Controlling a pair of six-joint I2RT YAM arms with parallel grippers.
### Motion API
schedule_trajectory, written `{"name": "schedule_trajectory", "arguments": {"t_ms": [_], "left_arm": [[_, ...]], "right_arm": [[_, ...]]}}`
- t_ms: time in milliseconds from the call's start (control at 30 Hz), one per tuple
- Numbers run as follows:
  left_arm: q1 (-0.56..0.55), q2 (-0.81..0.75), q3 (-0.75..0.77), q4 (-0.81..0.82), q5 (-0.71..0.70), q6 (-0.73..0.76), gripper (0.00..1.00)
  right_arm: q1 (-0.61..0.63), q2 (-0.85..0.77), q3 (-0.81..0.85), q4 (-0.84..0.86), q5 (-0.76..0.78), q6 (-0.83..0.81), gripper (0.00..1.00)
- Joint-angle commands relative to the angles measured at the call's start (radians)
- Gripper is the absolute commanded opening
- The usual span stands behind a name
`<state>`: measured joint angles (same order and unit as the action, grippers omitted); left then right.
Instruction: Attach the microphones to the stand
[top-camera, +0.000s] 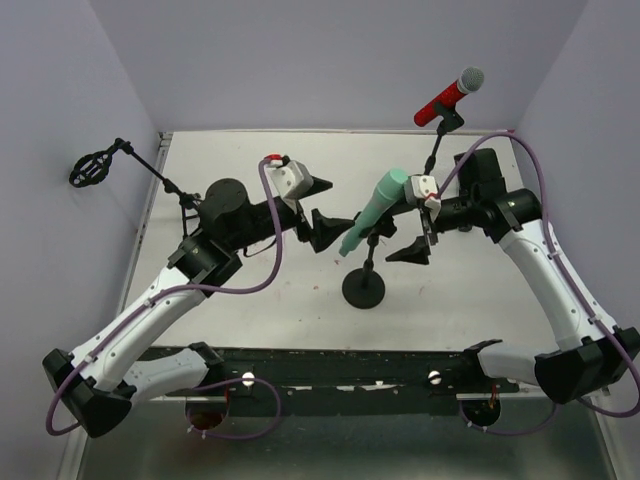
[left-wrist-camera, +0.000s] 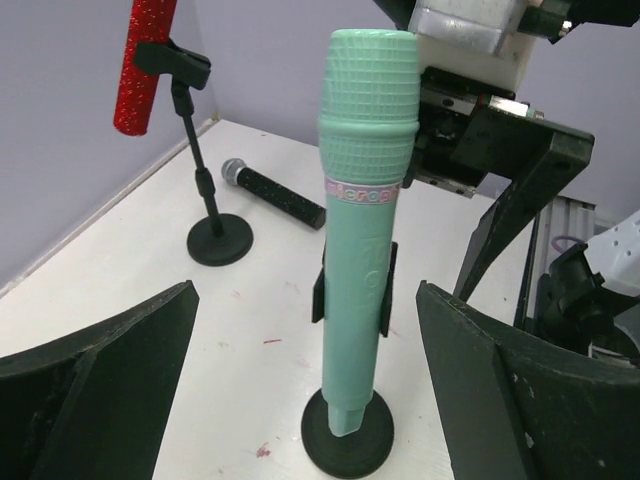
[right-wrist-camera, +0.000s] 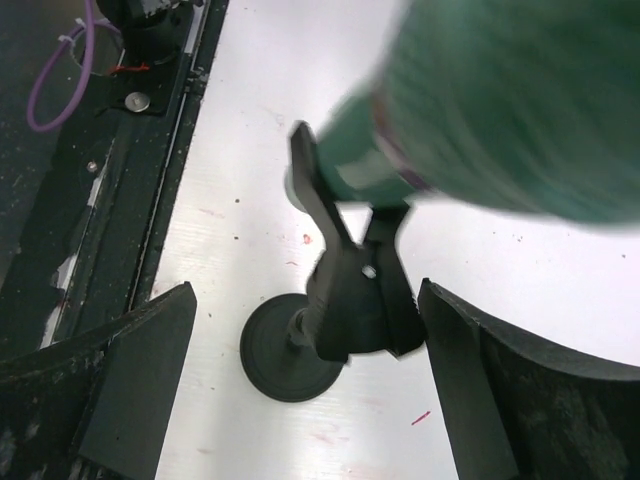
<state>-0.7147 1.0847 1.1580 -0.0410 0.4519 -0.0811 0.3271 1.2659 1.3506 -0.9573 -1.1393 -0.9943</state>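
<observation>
My right gripper has the stand's pole (top-camera: 369, 259) (right-wrist-camera: 298, 326) below it and to its left in the top view. It will lower across to the pole next, since the green microphone is clipped.
The mint-green microphone (top-camera: 372, 212) stands tilted in the clip (right-wrist-camera: 360, 290) of a small black stand (top-camera: 363, 288) at mid-table. My left gripper (top-camera: 325, 210) is open on its left. My right gripper (top-camera: 405, 222) is open on its right. In the left wrist view the green microphone (left-wrist-camera: 362, 230) rises between the wide fingers (left-wrist-camera: 120, 380), touching neither. The right wrist view shows the clip and the round base (right-wrist-camera: 290, 350) between open fingers (right-wrist-camera: 150, 360). The red microphone (top-camera: 448, 96) is clipped on a stand at the back right. The black microphone (left-wrist-camera: 272, 195) lies on the table to the right of that stand's base (left-wrist-camera: 220, 240).
An empty stand with a black clip (top-camera: 92, 166) leans out over the table's left edge at the back. Purple walls close in the white table (top-camera: 250, 300) on three sides. A dark rail (top-camera: 340, 365) runs along the near edge.
</observation>
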Motion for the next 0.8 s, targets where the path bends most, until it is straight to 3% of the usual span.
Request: {"name": "schedule_trajectory", "arguments": {"t_ms": [0,167,433,600,767], "left_arm": [[0.007,-0.120,-0.138,0.151,-0.107,-0.002,0.98],[0.012,-0.209,-0.299,0.232,-0.088,-0.029,0.98],[0.011,-0.307,-0.625,0.512,0.002,-0.080,0.98],[0.003,-0.281,-0.787,0.740,0.011,-0.129,0.98],[-0.038,-0.157,-0.862,0.953,-0.005,-0.138,0.96]], "right_arm": [[-0.028,-0.042,-0.045,0.072,-0.007,0.080,1.00],[-0.054,-0.066,-0.085,0.106,-0.010,0.105,1.00],[-0.131,-0.120,-0.174,0.216,-0.052,0.207,1.00],[-0.197,-0.146,-0.246,0.256,-0.135,0.233,1.00],[-0.204,-0.161,-0.382,0.369,-0.206,0.282,1.00]]}}
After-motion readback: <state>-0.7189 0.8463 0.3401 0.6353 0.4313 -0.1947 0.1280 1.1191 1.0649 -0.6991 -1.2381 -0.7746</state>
